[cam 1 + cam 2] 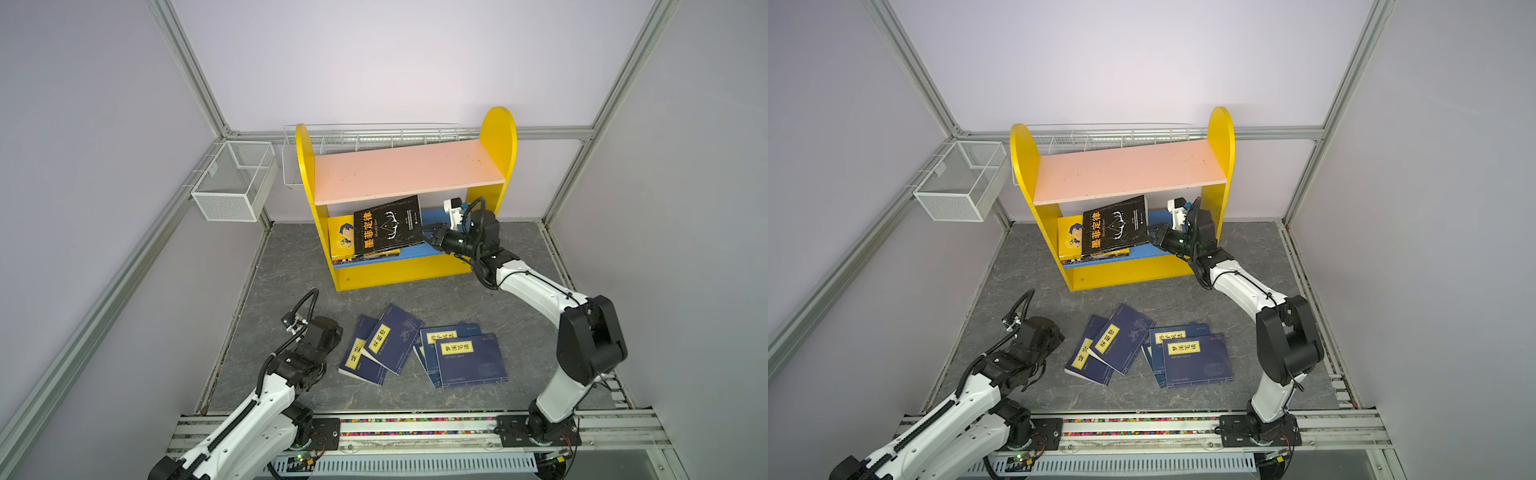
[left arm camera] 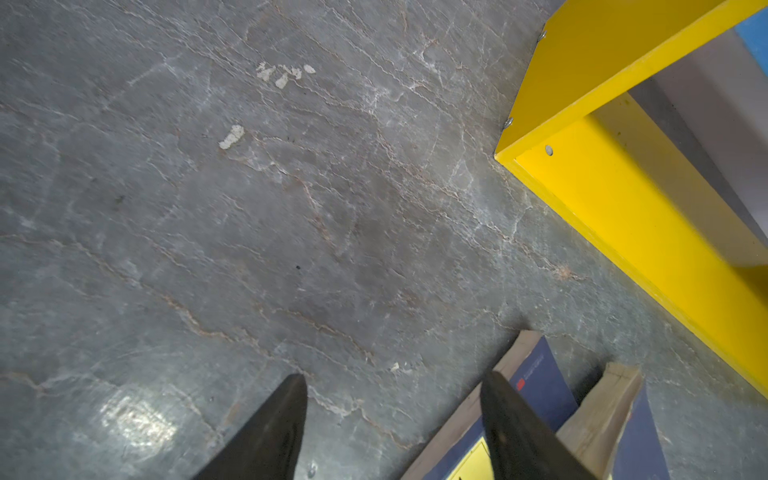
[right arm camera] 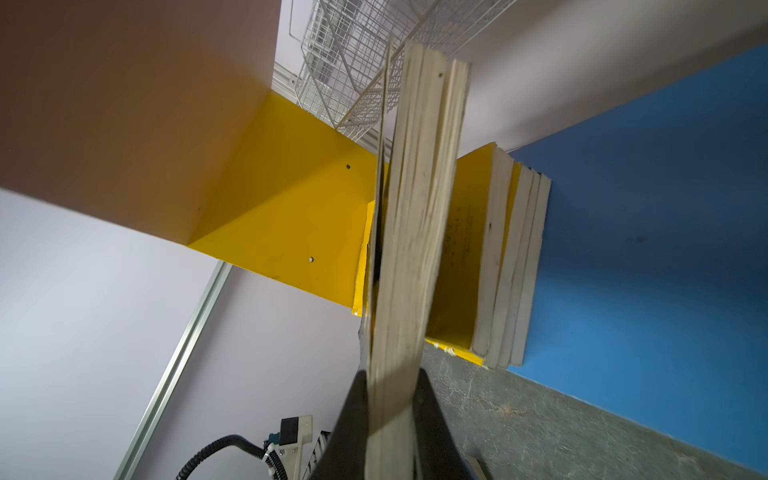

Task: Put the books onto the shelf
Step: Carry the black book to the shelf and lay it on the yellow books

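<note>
The yellow cartoon book lies partly uncovered between my right gripper and the mesh basket. The gripper slides toward the basket next and releases the black book on top.
The shelf stands at the back, with yellow sides, a pink upper board and a blue lower board. My right gripper reaches into the lower tier, shut on the right edge of a black book with orange characters. That book leans tilted over a yellow cartoon book and a few books stacked beneath. Several navy books lie on the floor. My left gripper hangs open and empty over the floor, one finger over a navy book.
A white mesh basket hangs on the left wall, and a wire rack runs behind the shelf. The shelf's yellow base lies close to my left gripper. A mounting rail crosses the front edge.
</note>
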Tool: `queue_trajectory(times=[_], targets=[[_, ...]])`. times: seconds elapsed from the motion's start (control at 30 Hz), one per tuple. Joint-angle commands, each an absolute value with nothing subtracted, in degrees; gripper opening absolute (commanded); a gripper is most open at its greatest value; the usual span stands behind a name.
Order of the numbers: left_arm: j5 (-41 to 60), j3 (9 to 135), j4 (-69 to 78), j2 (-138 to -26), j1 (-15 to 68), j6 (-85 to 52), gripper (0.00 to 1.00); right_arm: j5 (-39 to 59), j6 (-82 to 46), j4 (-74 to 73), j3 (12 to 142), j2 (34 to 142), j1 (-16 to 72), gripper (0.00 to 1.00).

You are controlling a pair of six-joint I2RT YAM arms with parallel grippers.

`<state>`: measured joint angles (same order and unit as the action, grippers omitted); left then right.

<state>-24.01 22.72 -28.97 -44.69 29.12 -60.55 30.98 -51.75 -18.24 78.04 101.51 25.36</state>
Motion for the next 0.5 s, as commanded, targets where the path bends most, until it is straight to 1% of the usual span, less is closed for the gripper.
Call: queue_trajectory(times=[0.0,0.27,0.4,0.47], targets=[[-24.98,24.93,-29.66,-44.26,28.74,-59.45,0.67,31.23,-54.11,-20.76,83.42,104.51,26.64,0.07],[-25.71,24.9,-31.06,-43.51,28.78,-58.23,0.67,32.09,-56.62,-18.74,89.98,112.64,28.86,0.07],[-26.09,25.05,-31.94,-43.51,28.74,-57.89,0.67,33.54,-57.13,-18.12,92.44,115.06,29.45,0.08],[-26.26,25.13,-32.3,-41.78,28.74,-57.82,0.67,33.93,-56.95,-16.99,93.5,115.95,29.61,0.08]])
